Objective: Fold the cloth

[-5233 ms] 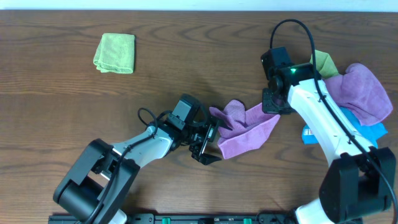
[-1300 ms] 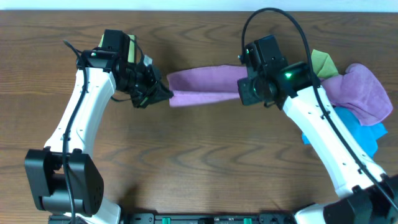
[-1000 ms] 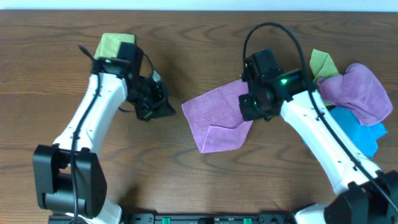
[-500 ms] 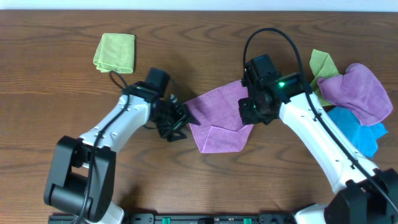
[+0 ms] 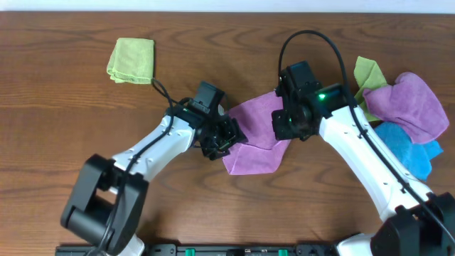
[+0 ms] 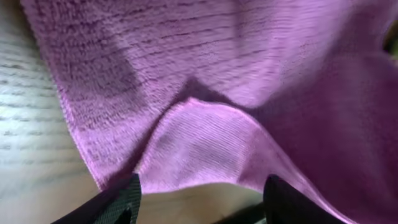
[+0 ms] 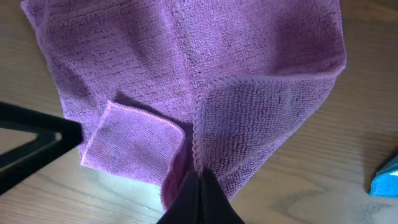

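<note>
I should next use my right gripper to carry the pinched hem outward to the cloth's far edge (image 5: pixel 267 97) and release it, because the cloth still lies open outward of that hem.
The lilac-purple cloth (image 5: pixel 257 155) lies spread on the table at the centre, with its front left corner folded over onto itself (image 6: pixel 199 143). My left gripper (image 5: pixel 223 138) is open at the cloth's left edge, and its fingers straddle the folded corner in the left wrist view (image 6: pixel 202 205). My right gripper (image 5: pixel 284 132) is shut on the cloth's right edge, pinching a doubled-over hem (image 7: pixel 199 186). The cloth (image 7: pixel 186 68) fills most of the right wrist view. No white tag shows.
A folded lime-green cloth (image 5: pixel 131 60) lies at the far left. At the right edge lies a pile of a green cloth (image 5: pixel 370 71), another purple cloth (image 5: pixel 411 103) and a bright blue cloth (image 5: pixel 412 149). The left arm's dark finger (image 7: pixel 31 146) shows in the right wrist view.
The cloth was stretched in the air between both grippers. The left gripper let go, the cloth came down onto the table, and the left arm swung over to the cloth's left edge.
</note>
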`<state>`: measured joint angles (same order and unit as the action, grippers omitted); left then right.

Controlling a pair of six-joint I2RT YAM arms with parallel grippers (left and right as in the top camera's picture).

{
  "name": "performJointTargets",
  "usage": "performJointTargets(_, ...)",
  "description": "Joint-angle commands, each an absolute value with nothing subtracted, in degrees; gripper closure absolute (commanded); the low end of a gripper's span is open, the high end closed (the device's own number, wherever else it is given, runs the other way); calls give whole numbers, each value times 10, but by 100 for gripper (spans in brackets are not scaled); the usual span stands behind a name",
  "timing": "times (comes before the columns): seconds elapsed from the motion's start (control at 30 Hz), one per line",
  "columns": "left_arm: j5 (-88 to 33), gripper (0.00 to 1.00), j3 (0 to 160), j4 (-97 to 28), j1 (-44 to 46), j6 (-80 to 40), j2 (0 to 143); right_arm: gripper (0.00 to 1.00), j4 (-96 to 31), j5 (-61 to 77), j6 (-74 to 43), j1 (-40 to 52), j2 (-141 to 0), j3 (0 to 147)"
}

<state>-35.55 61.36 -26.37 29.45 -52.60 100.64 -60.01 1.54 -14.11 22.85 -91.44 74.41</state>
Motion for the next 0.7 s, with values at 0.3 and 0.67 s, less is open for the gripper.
performJointTargets(0.3,-385,37,607,-222,308,-543,1083,98,-587,20,-152,233,-906,742)
performJointTargets(0.67,-379,37,607,-223,336,-545,1087,98,-580,20,-152,233,-906,742)
